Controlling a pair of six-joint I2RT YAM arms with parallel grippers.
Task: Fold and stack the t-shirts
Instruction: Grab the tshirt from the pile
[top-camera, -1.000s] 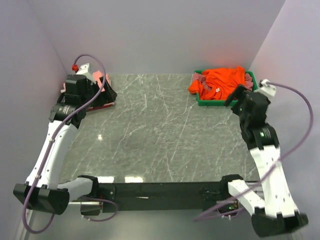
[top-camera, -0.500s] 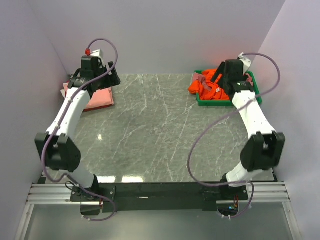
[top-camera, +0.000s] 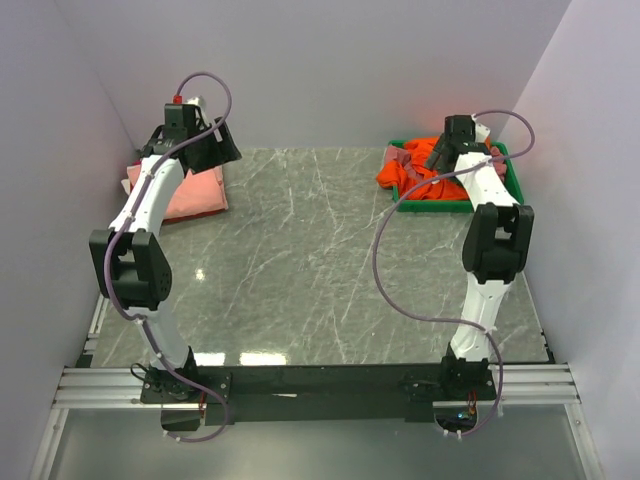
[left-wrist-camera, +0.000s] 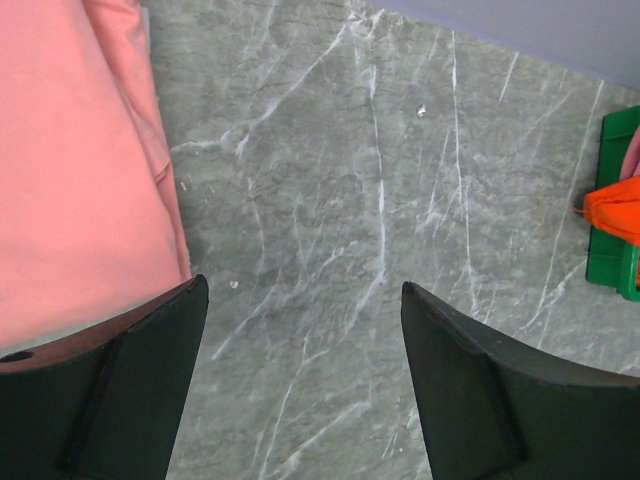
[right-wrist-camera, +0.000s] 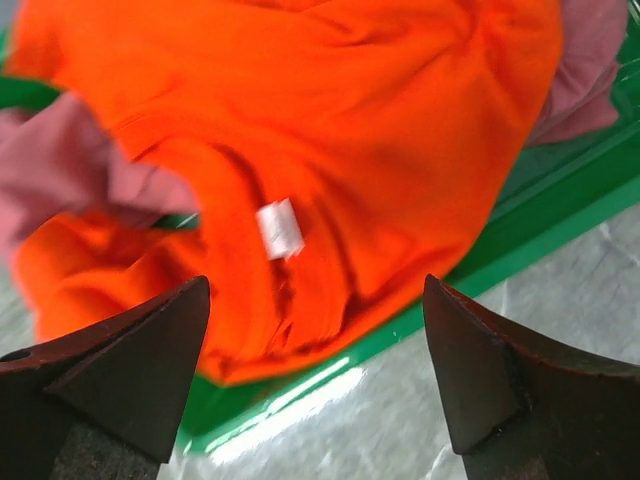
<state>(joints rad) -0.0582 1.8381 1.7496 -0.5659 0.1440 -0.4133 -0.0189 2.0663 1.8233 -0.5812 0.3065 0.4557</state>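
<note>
The robot's right gripper should move down next, onto the bunched folds (top-camera: 431, 187) (right-wrist-camera: 308, 268) beside the white neck label of the bright orange t-shirt.
A folded salmon-pink t-shirt (top-camera: 190, 195) lies flat at the table's far left; in the left wrist view it (left-wrist-camera: 70, 150) fills the left side. My left gripper (top-camera: 220, 156) hangs open just right of it, with bare marble between its fingers (left-wrist-camera: 303, 285). A crumpled bright orange t-shirt (top-camera: 425, 170) fills the green bin (top-camera: 450, 207) at the far right, with rose-mauve t-shirts (right-wrist-camera: 80, 170) tucked around it. Above that orange cloth (right-wrist-camera: 350, 130) my right gripper (right-wrist-camera: 316, 280) is open and holds nothing; it hovers over the bin's near-left part (top-camera: 436, 158).
The orange shirt's white neck label (right-wrist-camera: 280, 228) faces up. The bin's green rim (right-wrist-camera: 540, 230) runs under the right fingers. Purple walls close in the table on the left, back and right. The grey marble tabletop (top-camera: 320, 260) lies between the two arms.
Both arms have stretched out from a folded pose. The left gripper moved lower, beside the pink shirt. The right gripper swung down over the bin.
</note>
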